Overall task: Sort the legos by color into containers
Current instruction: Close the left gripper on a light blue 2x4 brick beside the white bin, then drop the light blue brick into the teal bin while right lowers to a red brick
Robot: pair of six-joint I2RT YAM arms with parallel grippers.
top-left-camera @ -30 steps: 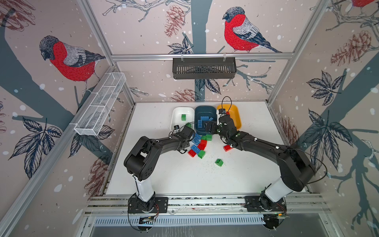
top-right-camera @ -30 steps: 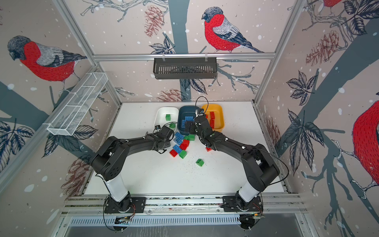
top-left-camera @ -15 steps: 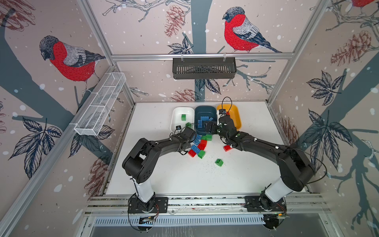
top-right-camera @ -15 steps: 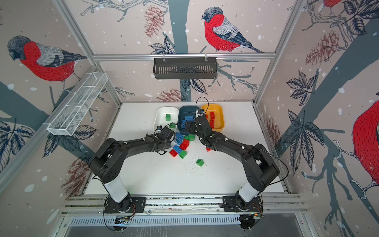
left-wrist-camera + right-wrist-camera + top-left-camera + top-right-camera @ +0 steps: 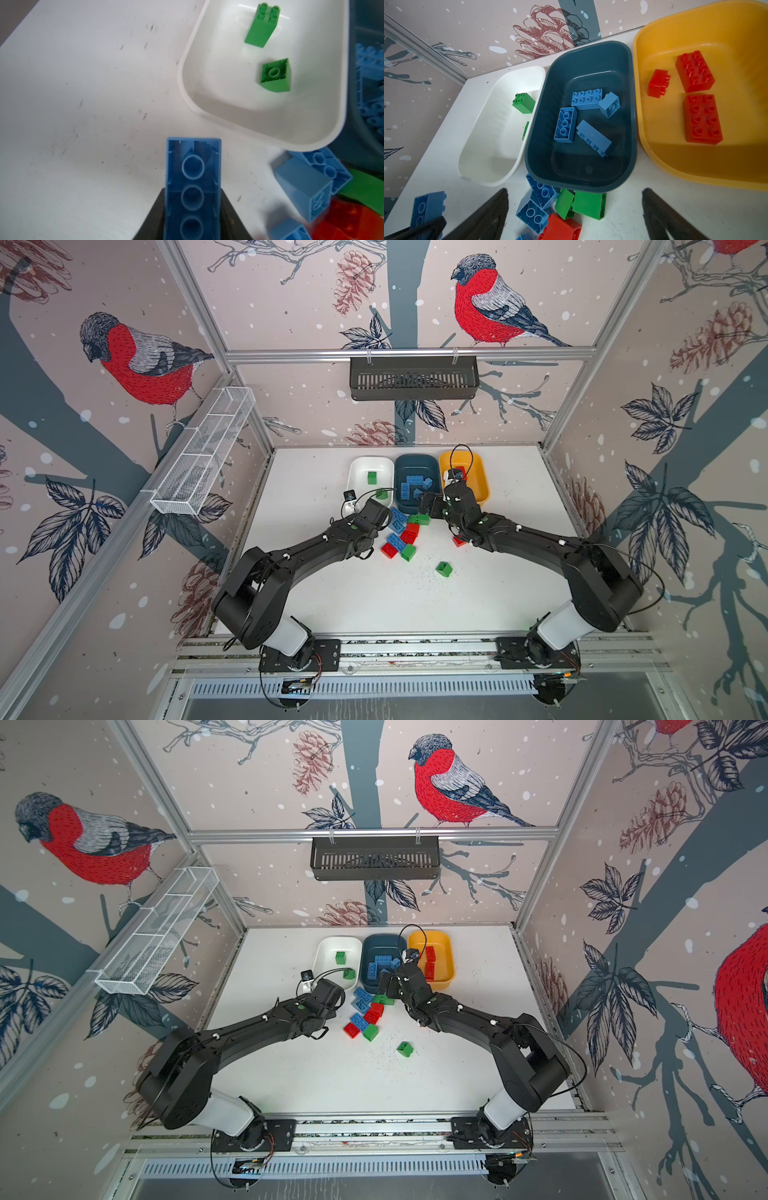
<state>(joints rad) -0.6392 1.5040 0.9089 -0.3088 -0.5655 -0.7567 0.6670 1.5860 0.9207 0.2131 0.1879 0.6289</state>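
The left gripper should move up and outward, past the white container [image 5: 207,104], and let go of the oblong blue lego over the teal container [image 5: 370,82], since blue ones lie inside.
My left gripper [image 5: 193,193] is shut on an oblong blue lego [image 5: 193,176], held hollow side towards the camera just above the table, near the white container [image 5: 207,104]. That tub holds two green legos [image 5: 276,75]. My right gripper [image 5: 575,190] stands open, with nothing between its fingers [image 5: 488,214], at the near rim of the teal container [image 5: 591,185]. The teal tub holds several blue legos [image 5: 586,99]. The yellow container [image 5: 654,145] holds three red ones [image 5: 702,118]. A mixed pile of loose legos [image 5: 405,535] lies between the two arms.
A single green brick [image 5: 444,568] lies nearer the front, and a red one [image 5: 459,541] shows beside the right arm. A black slotted basket [image 5: 413,377] hangs on the back wall. A white wire-mesh tray [image 5: 203,452] runs along the left wall.
The left jaws have closed on the blue brick. The right arm has barely moved and its jaws stay wide.
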